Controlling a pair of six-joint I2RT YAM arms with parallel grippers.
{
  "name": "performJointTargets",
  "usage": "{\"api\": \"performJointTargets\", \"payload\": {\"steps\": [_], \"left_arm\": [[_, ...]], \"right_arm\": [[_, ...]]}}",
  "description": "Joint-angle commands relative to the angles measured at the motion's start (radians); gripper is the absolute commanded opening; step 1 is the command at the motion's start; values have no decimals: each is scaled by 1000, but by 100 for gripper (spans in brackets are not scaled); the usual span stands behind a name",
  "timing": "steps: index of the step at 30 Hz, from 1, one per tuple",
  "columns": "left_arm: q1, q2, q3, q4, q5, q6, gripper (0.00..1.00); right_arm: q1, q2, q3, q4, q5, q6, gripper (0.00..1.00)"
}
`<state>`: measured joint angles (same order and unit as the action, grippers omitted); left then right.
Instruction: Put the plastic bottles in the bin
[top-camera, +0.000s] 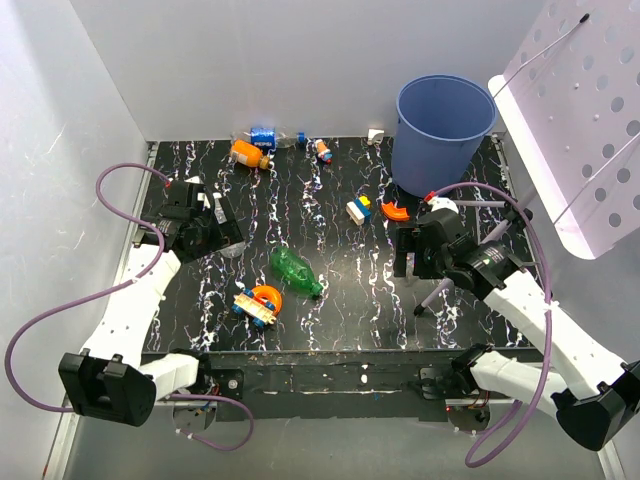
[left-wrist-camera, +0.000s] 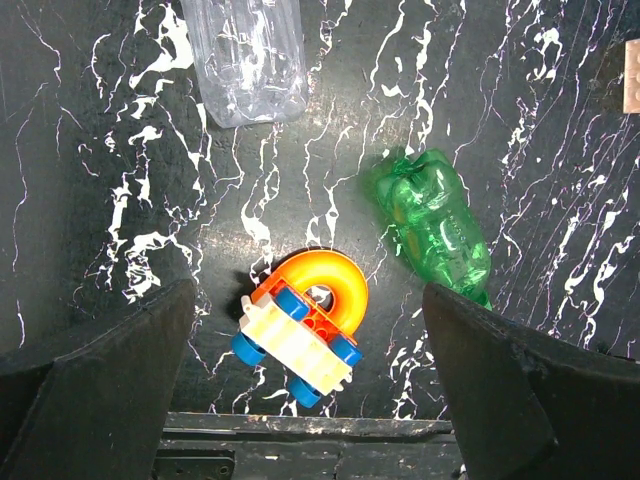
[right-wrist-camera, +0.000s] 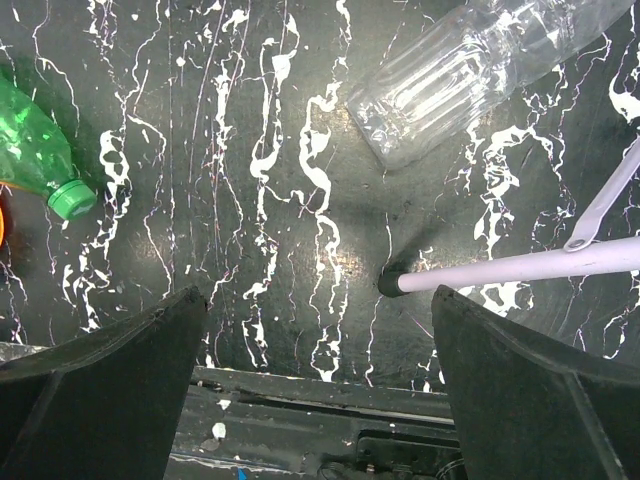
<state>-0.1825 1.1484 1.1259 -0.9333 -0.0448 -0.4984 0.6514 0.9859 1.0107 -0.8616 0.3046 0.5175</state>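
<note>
The left gripper moves across next and lowers its fingers at the green bottle's nearer base end, below the gripper and to its right in the top view.
A translucent green bottle (top-camera: 295, 270) lies mid-table, also in the left wrist view (left-wrist-camera: 437, 225), its cap end in the right wrist view (right-wrist-camera: 40, 150). An orange bottle (top-camera: 248, 153) and a clear bottle with a blue label (top-camera: 265, 137) lie at the back. A plain clear bottle (left-wrist-camera: 247, 58) lies beyond my left gripper (left-wrist-camera: 308, 290). Another clear bottle (right-wrist-camera: 470, 70) lies beyond my right gripper (right-wrist-camera: 318, 295). Both grippers hover open above the table, holding nothing. The blue bin (top-camera: 443, 120) stands upright at the back right.
An orange-and-blue toy car (left-wrist-camera: 305, 325) sits below the left jaws. A yellow-blue block (top-camera: 358, 209), an orange arch (top-camera: 395, 211) and a small toy (top-camera: 322, 150) lie about. A white tripod leg (right-wrist-camera: 520, 265) rests near the right gripper. A perforated white panel (top-camera: 585, 110) stands right.
</note>
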Motion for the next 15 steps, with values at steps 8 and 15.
{"api": "performJointTargets", "payload": {"steps": [8, 15], "left_arm": [[0, -53, -8, 25, -10, 4, 98], [0, -50, -24, 27, -3, -2, 98]], "right_arm": [[5, -32, -15, 44, -16, 0, 100], [7, -59, -29, 44, -28, 3, 100]]}}
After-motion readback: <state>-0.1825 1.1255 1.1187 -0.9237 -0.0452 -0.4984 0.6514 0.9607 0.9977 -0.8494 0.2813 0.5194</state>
